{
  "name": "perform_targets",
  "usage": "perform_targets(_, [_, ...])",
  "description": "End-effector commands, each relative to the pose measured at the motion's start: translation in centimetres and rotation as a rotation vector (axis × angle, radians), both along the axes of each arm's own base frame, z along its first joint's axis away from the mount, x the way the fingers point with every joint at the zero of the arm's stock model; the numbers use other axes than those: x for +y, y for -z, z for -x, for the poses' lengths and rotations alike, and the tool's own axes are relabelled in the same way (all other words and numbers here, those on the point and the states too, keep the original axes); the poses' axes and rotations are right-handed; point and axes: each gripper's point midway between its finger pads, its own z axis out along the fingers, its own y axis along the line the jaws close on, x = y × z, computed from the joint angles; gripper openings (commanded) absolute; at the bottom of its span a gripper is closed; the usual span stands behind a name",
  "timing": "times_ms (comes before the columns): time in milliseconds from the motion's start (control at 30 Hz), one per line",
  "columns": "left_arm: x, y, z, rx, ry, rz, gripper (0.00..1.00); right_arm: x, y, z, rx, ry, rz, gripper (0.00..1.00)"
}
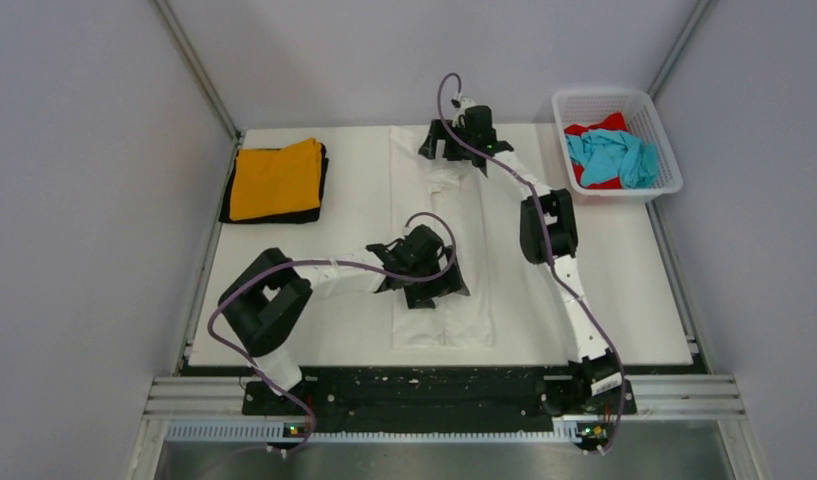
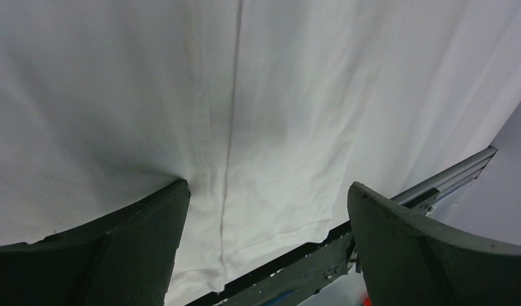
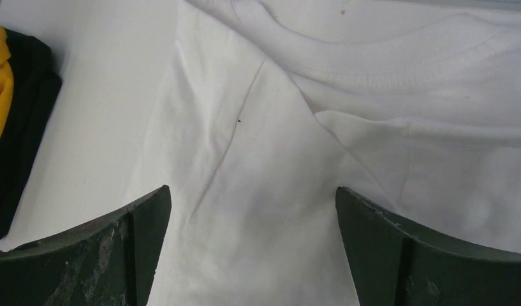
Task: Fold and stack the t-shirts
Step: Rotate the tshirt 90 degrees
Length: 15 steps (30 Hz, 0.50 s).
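Note:
I need to move my left gripper back and sideways onto the shirt's near corner [image 1: 396, 344], because that corner is behind the gripper and to its left in the top view.
The large white t-shirt [image 1: 439, 215] lies folded into a long strip down the middle of the white table, collar at the far end. My left gripper [image 1: 431, 285] is open, low over the shirt's near half; the left wrist view shows its hem [image 2: 270, 236] between the spread fingers [image 2: 136, 236]. My right gripper [image 1: 452, 148] is open over the collar end; the right wrist view shows the collar [image 3: 372, 70] and folded sleeve ahead of its fingers [image 3: 127, 242]. The orange t-shirt [image 1: 275, 177] lies folded on the black t-shirt [image 1: 322, 180] at the far left. The teal t-shirt [image 1: 612, 155] and red t-shirt [image 1: 596, 128] sit in the basket.
The white mesh basket [image 1: 656, 118] stands at the far right corner. The orange and black stack also shows at the left edge of the right wrist view [image 3: 15, 134]. Metal rails [image 1: 444, 395] run along the table's near edge, and grey walls enclose the sides.

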Motion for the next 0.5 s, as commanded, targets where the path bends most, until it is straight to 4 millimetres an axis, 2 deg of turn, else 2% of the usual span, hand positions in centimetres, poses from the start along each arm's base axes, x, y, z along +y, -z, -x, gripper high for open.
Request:
perform_targets(0, [-0.3, 0.0, 0.8, -0.010, 0.013, -0.112, 0.99, 1.1, -4.0, 0.1, -0.052, -0.026, -0.011, 0.99])
perform_targets(100, [0.8, -1.6, 1.0, -0.054, 0.010, -0.133, 0.99, -0.2, -9.6, -0.3, -0.156, 0.021, 0.032, 0.99])
perform_targets(167, [1.6, -2.9, 1.3, -0.083, 0.026, -0.141, 0.99, -1.5, -14.4, -0.1, -0.226, 0.064, 0.057, 0.99])
perform_targets(267, [4.0, -4.3, 1.5, -0.141, 0.036, -0.211, 0.99, -3.5, -20.4, 2.0, -0.275, 0.115, 0.084, 0.99])
perform_targets(333, [6.0, -4.5, 2.2, -0.149, 0.034, -0.259, 0.99, -5.4, -21.5, 4.3, -0.232, 0.174, 0.111, 0.99])
perform_targets(367, [6.9, -4.6, 2.7, -0.152, 0.036, -0.271, 0.99, -6.6, -21.1, 5.8, -0.186, 0.226, 0.117, 0.99])
perform_targets(400, [7.8, -4.2, 3.3, -0.146, 0.039, -0.284, 0.99, -7.8, -20.4, 7.6, -0.136, 0.276, 0.115, 0.98])
perform_targets(467, [9.1, -3.2, 4.7, -0.115, 0.043, -0.292, 0.99, -10.2, -17.3, 11.7, -0.024, 0.372, 0.121, 0.98])
